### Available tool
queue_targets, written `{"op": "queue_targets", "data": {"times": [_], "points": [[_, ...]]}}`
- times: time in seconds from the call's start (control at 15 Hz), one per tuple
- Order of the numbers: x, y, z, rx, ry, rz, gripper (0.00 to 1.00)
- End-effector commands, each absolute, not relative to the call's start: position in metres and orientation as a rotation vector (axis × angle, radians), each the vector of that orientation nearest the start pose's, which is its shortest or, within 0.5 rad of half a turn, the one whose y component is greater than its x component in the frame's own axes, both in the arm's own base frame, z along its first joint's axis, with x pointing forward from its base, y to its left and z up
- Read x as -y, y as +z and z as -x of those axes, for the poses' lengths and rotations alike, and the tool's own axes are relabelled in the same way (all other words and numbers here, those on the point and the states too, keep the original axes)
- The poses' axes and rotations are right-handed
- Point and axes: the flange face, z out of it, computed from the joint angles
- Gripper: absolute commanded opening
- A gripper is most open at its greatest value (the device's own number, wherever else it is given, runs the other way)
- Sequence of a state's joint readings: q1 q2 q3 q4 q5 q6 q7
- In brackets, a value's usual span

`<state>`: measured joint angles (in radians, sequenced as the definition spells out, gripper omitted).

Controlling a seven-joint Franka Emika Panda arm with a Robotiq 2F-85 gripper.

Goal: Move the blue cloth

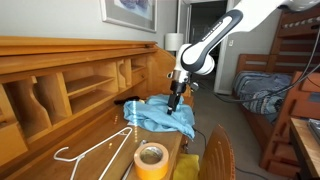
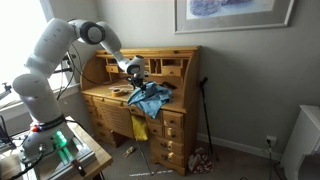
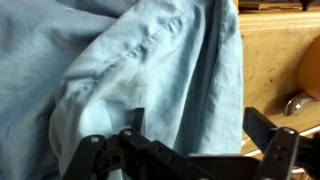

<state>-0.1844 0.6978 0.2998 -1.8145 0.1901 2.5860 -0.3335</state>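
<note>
Next, my gripper goes down onto the cloth's fold beside the bare wood, one finger on each side, and closes, since the fold runs between my wide-open fingers.
The blue cloth is a light sky-blue, wrinkled fabric lying bunched on the wooden desk top. One end hangs over the desk's edge in an exterior view. My gripper hangs just above the cloth's far part, pointing down; it also shows in an exterior view. In the wrist view the cloth fills most of the picture. The gripper is open, with its two fingers wide apart over the folds and nothing held.
An orange tape roll and a white wire hanger lie on the desk near the front. The desk's cubbyholes rise behind. A bunk bed stands at the far side. A cane leans beside the desk.
</note>
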Motion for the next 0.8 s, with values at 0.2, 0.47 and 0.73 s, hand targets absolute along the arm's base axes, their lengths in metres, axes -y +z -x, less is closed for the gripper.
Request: {"op": "queue_targets", "data": {"times": [0.2,0.47,0.73], "points": [[-0.050,0.173,-0.661,0.277,-0.235,2.856,1.00],[-0.058,0.183,-0.671,0.292,-0.400,2.841,1.00],[-0.086,0.182,-0.674,0.359,-0.454,2.799,1.00]]}}
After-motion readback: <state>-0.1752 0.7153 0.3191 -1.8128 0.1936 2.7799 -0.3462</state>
